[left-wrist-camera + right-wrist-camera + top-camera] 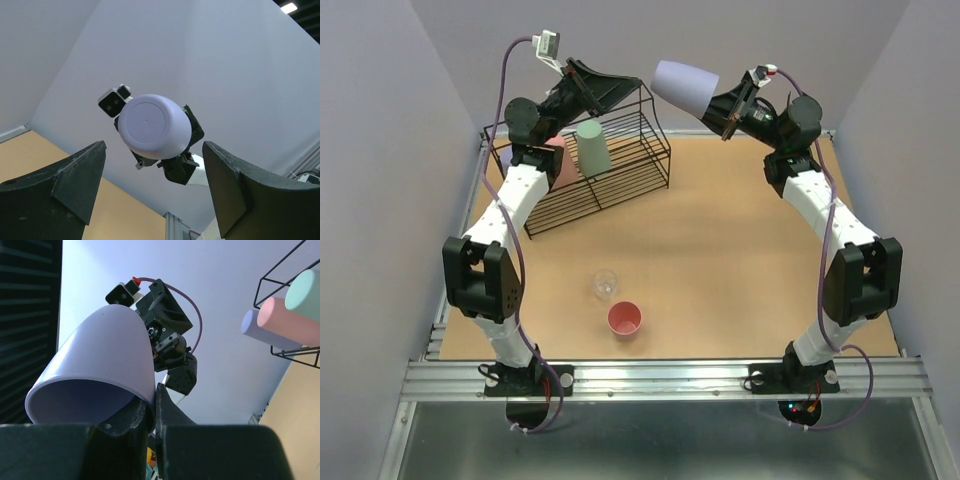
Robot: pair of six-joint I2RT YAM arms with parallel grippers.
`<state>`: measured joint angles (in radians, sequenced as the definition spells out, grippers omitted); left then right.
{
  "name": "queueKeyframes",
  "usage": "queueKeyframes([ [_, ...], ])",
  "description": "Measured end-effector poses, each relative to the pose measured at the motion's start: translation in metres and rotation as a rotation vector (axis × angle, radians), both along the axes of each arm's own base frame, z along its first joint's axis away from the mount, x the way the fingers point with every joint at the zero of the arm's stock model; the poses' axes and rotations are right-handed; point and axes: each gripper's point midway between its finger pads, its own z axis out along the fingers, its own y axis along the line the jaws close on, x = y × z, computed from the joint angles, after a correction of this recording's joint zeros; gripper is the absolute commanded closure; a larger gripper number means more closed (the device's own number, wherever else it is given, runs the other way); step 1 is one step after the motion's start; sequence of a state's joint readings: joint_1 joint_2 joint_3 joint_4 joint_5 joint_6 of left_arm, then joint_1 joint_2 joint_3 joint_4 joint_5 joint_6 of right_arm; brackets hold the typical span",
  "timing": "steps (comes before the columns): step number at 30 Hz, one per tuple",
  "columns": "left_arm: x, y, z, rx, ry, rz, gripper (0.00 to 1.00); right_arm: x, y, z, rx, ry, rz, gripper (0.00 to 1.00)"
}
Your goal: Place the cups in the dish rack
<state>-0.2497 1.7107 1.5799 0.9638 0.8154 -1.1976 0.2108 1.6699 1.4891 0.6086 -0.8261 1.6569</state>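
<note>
My right gripper is going to move the lavender cup base-first to the left in the top view, between the spread fingers of my left gripper, and then let go of the cup.
My right gripper is held high at the back right, shut on the rim of a lavender cup that lies sideways with its base toward the left arm. In the right wrist view one finger is inside the lavender cup and the other outside. My left gripper hangs open above the black wire dish rack, and in its wrist view the cup's base shows beyond its spread fingers. The rack holds a green cup, a pink cup and another lavender cup. On the table stand a small clear cup and a pink cup.
The rack stands at the back left of the tan table, which is enclosed by pale walls. The left arm's forearm crosses in front of the rack's left end. A metal rail runs along the near edge.
</note>
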Motion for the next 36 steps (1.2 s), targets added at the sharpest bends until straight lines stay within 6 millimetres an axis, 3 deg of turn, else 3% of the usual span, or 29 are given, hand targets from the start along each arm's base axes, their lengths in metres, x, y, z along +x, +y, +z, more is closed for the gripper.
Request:
queueKeyframes([
  [10,-0.001,-0.018,-0.001,-0.014,-0.012,-0.060,0.11,0.008,0.006,-0.015,-0.001,0.038,0.029,1.00],
  [25,0.015,-0.036,-0.004,0.072,0.008,0.020,0.12,-0.005,0.022,-0.011,0.008,0.020,0.074,1.00],
  [36,0.012,-0.037,0.000,0.070,-0.002,0.024,0.35,-0.004,0.022,-0.011,0.011,0.019,0.074,1.00],
])
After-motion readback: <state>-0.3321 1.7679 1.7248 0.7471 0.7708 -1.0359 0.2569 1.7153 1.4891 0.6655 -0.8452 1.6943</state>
